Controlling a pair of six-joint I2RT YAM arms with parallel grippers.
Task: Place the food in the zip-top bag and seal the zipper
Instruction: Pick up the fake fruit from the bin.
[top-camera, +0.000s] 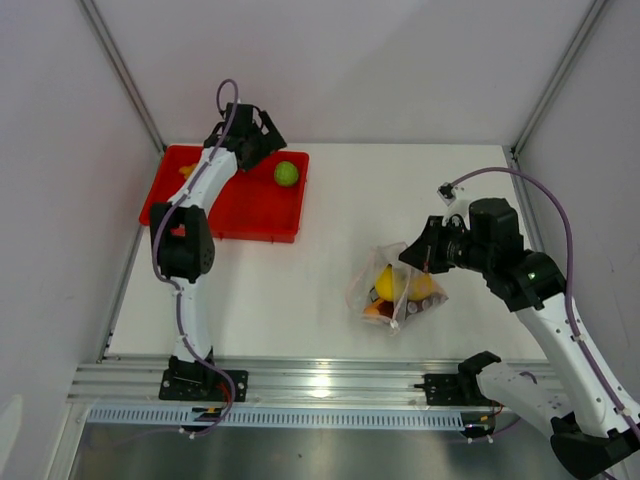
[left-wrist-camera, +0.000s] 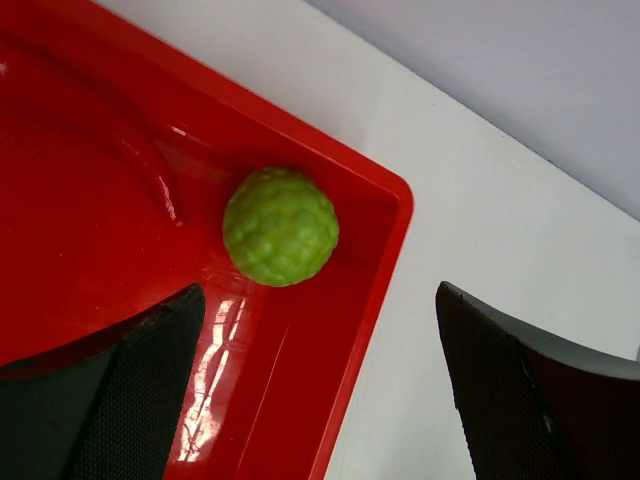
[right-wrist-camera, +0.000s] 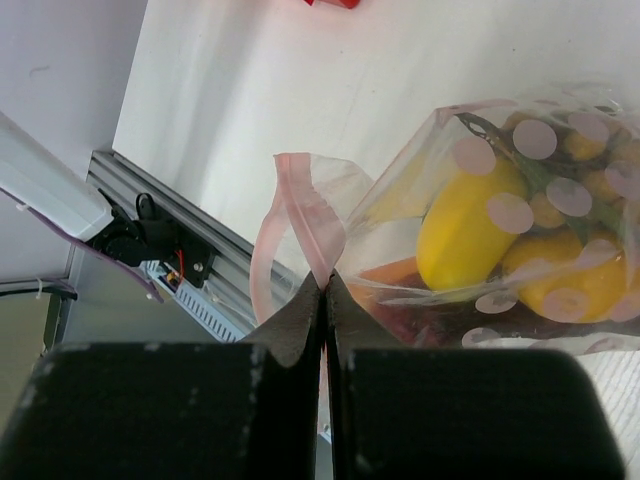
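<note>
My left gripper moves down and turns its fingers around the custard apple (top-camera: 286, 173) in the tray's corner next, since one finger hangs outside the tray (left-wrist-camera: 90, 180).
A bumpy green custard apple (left-wrist-camera: 280, 226) lies in the far right corner of the red tray (left-wrist-camera: 90, 180), just ahead of my left gripper (left-wrist-camera: 320, 380), whose fingers stand open with nothing between them. One finger hangs over the tray, the other over the white table. From above, the custard apple (top-camera: 286, 173) sits right of the left gripper (top-camera: 262, 140). My right gripper (right-wrist-camera: 325, 290) is shut on the pink zipper (right-wrist-camera: 305, 225) at the mouth of the zip-top bag (right-wrist-camera: 520, 230). Yellow, orange and green food shows inside the bag (top-camera: 398, 288), beside the right gripper (top-camera: 420, 255).
The red tray (top-camera: 245, 205) lies at the table's far left, with a small orange piece (top-camera: 186, 171) at its far left edge. An aluminium rail (top-camera: 320, 380) runs along the near table edge. Grey walls close in on both sides.
</note>
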